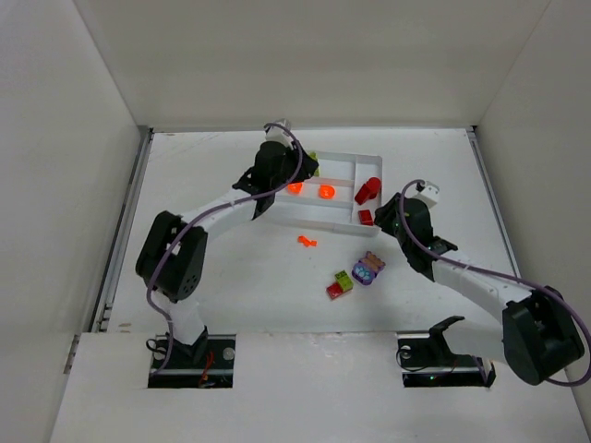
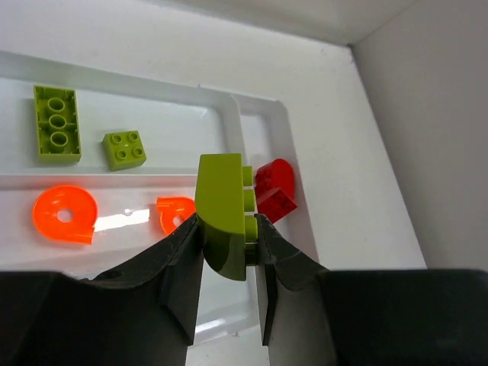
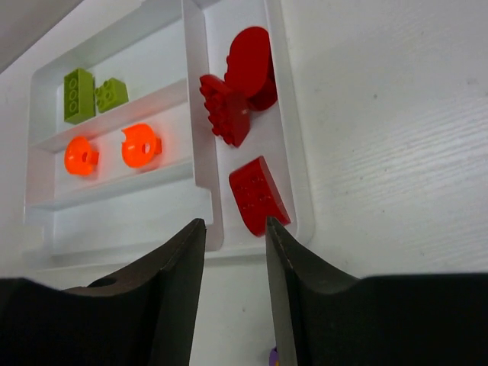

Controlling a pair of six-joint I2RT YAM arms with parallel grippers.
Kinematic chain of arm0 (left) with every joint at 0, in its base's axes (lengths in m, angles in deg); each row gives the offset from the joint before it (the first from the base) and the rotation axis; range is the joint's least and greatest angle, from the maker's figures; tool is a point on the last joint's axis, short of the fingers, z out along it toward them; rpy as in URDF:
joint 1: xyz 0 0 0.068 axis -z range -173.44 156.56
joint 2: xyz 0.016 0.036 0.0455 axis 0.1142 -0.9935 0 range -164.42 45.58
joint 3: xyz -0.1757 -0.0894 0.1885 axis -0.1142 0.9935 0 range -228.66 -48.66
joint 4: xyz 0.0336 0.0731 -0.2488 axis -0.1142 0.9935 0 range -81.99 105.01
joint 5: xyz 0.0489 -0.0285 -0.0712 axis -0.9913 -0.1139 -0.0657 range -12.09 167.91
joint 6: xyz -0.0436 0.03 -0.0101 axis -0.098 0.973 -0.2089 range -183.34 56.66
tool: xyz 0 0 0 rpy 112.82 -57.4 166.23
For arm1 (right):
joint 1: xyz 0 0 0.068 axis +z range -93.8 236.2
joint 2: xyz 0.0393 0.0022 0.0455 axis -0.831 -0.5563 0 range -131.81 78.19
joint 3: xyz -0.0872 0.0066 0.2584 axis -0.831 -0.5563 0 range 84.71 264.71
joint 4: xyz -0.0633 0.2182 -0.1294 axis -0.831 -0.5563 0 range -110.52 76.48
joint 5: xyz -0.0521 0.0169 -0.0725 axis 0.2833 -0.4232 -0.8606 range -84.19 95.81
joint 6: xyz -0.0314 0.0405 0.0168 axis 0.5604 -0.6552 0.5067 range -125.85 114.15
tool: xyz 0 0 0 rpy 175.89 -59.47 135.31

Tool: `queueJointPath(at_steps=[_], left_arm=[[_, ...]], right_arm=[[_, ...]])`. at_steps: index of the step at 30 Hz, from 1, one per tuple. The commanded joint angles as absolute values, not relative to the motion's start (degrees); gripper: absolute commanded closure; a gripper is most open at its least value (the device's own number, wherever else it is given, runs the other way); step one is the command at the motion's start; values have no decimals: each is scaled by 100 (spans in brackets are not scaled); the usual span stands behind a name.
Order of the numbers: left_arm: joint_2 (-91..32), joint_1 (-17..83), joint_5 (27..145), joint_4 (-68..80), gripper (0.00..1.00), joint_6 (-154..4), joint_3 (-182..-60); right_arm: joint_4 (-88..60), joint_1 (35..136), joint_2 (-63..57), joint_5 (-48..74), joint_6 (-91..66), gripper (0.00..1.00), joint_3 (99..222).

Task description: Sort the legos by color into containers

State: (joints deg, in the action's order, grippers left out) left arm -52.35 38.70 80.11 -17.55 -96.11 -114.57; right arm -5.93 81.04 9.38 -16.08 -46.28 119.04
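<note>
The tray's far slot holds lime bricks, so my left gripper will next lower outward and to the right in the top view, over the empty end of that slot.
My left gripper is shut on a lime green curved brick and holds it above the white tray. Two lime bricks lie in the tray's far slot. Two orange round pieces lie in the middle slot. Red pieces and a red brick lie in the crosswise end slot. My right gripper is open and empty just off the tray's near right corner. On the table lie a small orange piece, a purple piece and a lime and red brick cluster.
White walls enclose the table on the left, back and right. The tray's near slot holds nothing that I can see. The arm bases stand at the near edge.
</note>
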Motion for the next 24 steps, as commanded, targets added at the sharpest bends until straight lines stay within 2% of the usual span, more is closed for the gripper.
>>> queueJointPath(at_steps=[1, 18, 21, 24], left_arm=[[-5987, 3666, 8995, -476, 77, -9805, -12422], [-8669, 3604, 9048, 958, 76, -9656, -15930], [-8977, 3587, 9031, 1160, 73, -9656, -16344], [-9091, 3569, 8996, 1109, 66, -9647, -16476]], right_arm=[[290, 8217, 1245, -1537, -4734, 55, 11592], [564, 8270, 1104, -1089, -4883, 50, 11372], [564, 8261, 1131, -1072, -4892, 47, 11354], [564, 8270, 1105, -1054, -4892, 43, 11371]])
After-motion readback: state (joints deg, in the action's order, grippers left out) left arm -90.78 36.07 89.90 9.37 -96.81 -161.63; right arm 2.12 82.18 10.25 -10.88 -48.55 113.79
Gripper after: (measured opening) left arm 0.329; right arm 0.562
